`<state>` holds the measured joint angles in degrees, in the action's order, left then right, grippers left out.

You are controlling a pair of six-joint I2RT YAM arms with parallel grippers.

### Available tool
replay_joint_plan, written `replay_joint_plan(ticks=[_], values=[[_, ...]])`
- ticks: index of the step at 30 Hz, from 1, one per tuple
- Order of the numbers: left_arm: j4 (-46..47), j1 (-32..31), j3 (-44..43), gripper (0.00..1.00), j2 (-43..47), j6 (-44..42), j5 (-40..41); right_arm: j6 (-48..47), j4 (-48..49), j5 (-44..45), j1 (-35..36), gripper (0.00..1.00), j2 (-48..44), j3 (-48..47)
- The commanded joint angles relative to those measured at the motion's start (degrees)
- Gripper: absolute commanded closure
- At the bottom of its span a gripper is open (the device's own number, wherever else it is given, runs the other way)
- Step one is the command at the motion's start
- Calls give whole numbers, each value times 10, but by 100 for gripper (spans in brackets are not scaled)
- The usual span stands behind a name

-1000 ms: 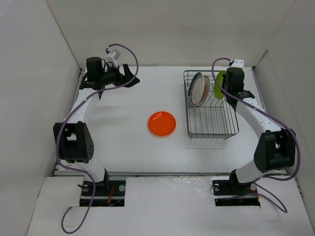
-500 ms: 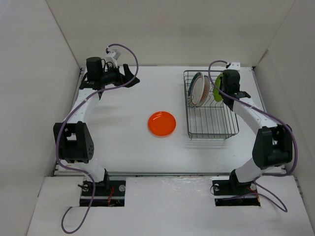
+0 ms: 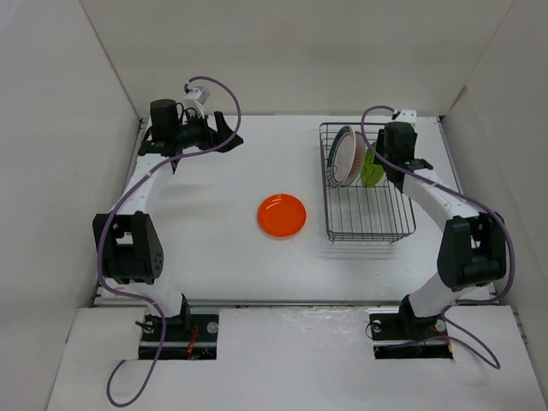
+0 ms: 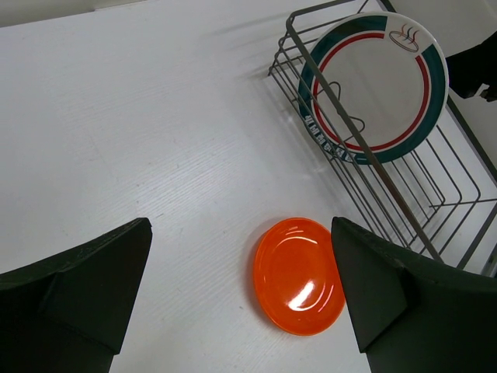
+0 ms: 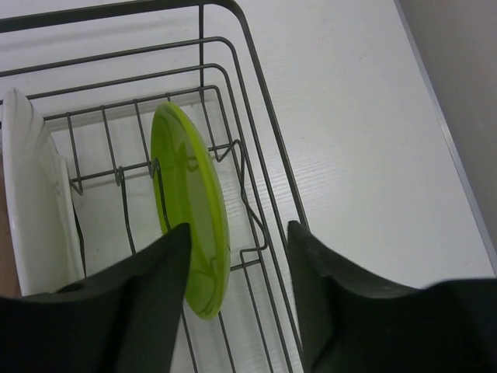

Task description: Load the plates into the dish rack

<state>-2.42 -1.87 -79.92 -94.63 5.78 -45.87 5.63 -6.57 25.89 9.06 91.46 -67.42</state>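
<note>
My left gripper comes down and back next and closes on the plate's rim nearest that gripper, as the orange plate (image 3: 282,215) is still outside the rack.
The dish rack (image 3: 329,197) stands at the back right of the table. In it a teal-rimmed plate (image 4: 373,78) and a white patterned plate (image 3: 347,161) stand on edge. Beside them a lime green plate (image 5: 190,202) leans upright among the wires. My right gripper (image 5: 239,228) hangs over the rack, open. The green plate lies against its left finger (image 5: 159,272), and the other finger is apart from it. An orange plate (image 3: 282,215) lies flat mid-table, also visible below my left gripper (image 4: 239,225). That gripper is open and holds nothing, high at the back left (image 3: 224,130).
White walls (image 3: 68,171) close in the table on the left, back and right. The rack's right rim (image 5: 260,148) runs close to the right finger. Purple cables loop above both wrists.
The right gripper dipped slightly over the rack and opened, letting go of the green plate, which now sits lower among the wires. The left arm and orange plate have not moved.
</note>
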Motion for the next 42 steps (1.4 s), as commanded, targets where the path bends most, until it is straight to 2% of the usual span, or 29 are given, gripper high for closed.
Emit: replay_joint_plan(ticks=[1,3,9,14,18,23,25,30,34,38,42], values=[[15,0,3,0,24,-14,-9,10,25,4,3,40,-8,-21],[15,0,3,0,24,-19,-9,10,10,4,3,32,-17,-33],[-9,-5,23,0,-12,-60,-44,26,-42,28,9,19,-91,-75],[-83,-11,10,0,-78,-89,-77,32,-85,21,14,18,-176,-82],[-130,-23,3,0,-127,-120,-100,37,-78,-21,26,15,-281,-57],[-197,-54,-2,0,-191,-158,-132,42,-106,-79,32,12,-318,-67],[-197,-67,6,0,-196,-158,-127,42,-133,-79,37,12,-318,-81],[-161,-104,43,0,-208,-134,-108,55,-133,-90,49,11,-349,-63],[-123,-112,69,3,-213,-106,-84,62,-135,-90,54,11,-369,-56],[-117,-118,69,12,-235,-92,-72,62,-148,-90,61,11,-393,-68],[-112,-123,69,25,-246,-82,-49,68,-148,-90,66,11,-414,-74]])
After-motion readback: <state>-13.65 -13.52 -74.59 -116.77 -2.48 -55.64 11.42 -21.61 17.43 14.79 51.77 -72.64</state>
